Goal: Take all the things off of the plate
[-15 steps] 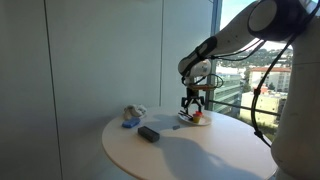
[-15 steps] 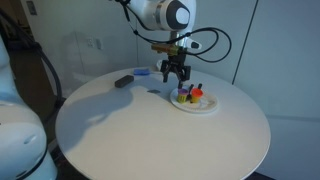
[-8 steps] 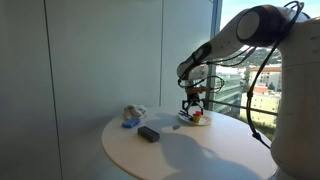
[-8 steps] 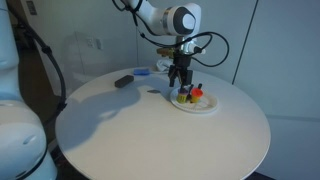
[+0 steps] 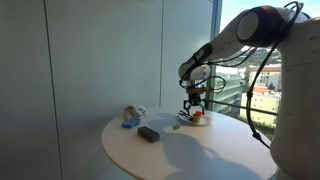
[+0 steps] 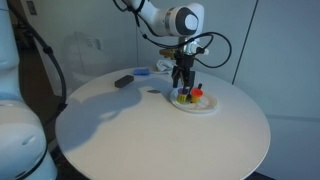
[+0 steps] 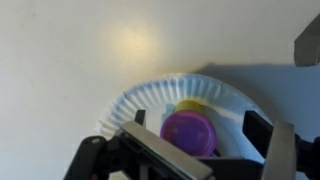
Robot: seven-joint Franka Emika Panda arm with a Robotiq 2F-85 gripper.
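Note:
Next, my gripper comes down over the purple round-topped piece toward the plate (image 6: 207,107) and closes on the purple piece's sides, since it stands centred below the open fingers.
The small white plate (image 6: 207,107) lies on the round table, and in the wrist view its ribbed rim (image 7: 128,100) fills the lower middle. On it sit a yellowish piece (image 6: 181,98) and a red-orange piece (image 6: 197,95). Seen from the wrist, a purple round-topped piece (image 7: 188,133) stands in front of a yellow piece (image 7: 192,104). My gripper (image 6: 182,90) hangs just over the plate (image 5: 199,122), open, with its jaws either side of the purple piece (image 7: 195,135). A thin dark stick can be made out.
A black rectangular block (image 5: 148,133) (image 6: 123,81) and a blue-and-white bundle (image 5: 132,116) (image 6: 143,72) lie on the white tabletop (image 6: 150,130) away from the plate. A glass wall stands close behind the table.
The gripper has shifted sideways over the plate and come down a little towards the pieces. It stays open.

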